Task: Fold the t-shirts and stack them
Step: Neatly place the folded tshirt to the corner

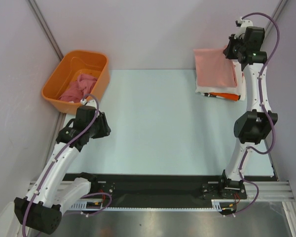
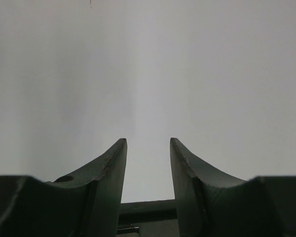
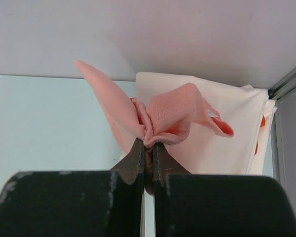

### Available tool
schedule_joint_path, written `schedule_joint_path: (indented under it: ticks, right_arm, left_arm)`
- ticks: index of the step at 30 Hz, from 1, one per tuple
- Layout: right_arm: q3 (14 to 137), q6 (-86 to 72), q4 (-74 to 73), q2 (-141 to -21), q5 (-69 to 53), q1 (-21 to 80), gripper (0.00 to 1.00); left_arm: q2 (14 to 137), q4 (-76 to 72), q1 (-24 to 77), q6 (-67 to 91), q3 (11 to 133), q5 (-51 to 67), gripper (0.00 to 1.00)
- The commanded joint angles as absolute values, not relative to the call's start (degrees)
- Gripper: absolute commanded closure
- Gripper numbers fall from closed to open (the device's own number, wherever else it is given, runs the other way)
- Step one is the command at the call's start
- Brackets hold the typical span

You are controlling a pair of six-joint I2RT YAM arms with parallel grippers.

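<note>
I need to move my right gripper down and toward the metal post next, over the cream-white shirt's far corner [image 1: 238,64] [image 3: 233,101], to let go of the salmon-pink shirt's bunched edge, because that corner is uncovered.
A folded salmon-pink t-shirt [image 1: 214,68] lies on top of a stack at the far right. My right gripper [image 1: 231,50] is shut on its bunched edge [image 3: 163,116], the fingertips of that gripper [image 3: 147,143] pinching the cloth. Under it is a cream-white folded t-shirt [image 3: 227,133], with an orange one [image 1: 222,95] peeking out below. A darker rose-pink t-shirt [image 1: 79,88] lies crumpled in the orange tub. My left gripper [image 1: 104,129] hovers over the table's left side, open with nothing between its fingers [image 2: 148,143], facing the bare tabletop.
The orange plastic tub [image 1: 101,61] stands at the far left corner, just beyond the left arm. Grey walls close in the back and both sides. A metal frame post [image 3: 288,84] runs beside the stack on the right.
</note>
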State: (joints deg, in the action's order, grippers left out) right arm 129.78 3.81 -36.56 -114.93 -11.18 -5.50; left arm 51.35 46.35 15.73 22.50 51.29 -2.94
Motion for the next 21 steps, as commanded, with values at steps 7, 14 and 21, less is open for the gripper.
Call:
schedule_joint_path:
  ticks: [7, 14, 21]
  right_arm:
    - [140.09, 4.13, -35.69, -123.22, -14.5, -9.31, 1.0]
    - [141.77, 3.43, -32.53, -127.35, -14.77, -11.34, 1.0]
    - [141.68, 4.3, -23.48, -133.23, -10.82, -11.78, 1.0]
  left_arm:
    - [52.56, 44.82, 15.56, 23.38, 50.71, -4.22, 0.54]
    - [54.14, 44.82, 15.56, 23.38, 50.71, -3.87, 0.54]
    - [55.46, 44.74, 15.56, 23.64, 50.71, -3.78, 0.54]
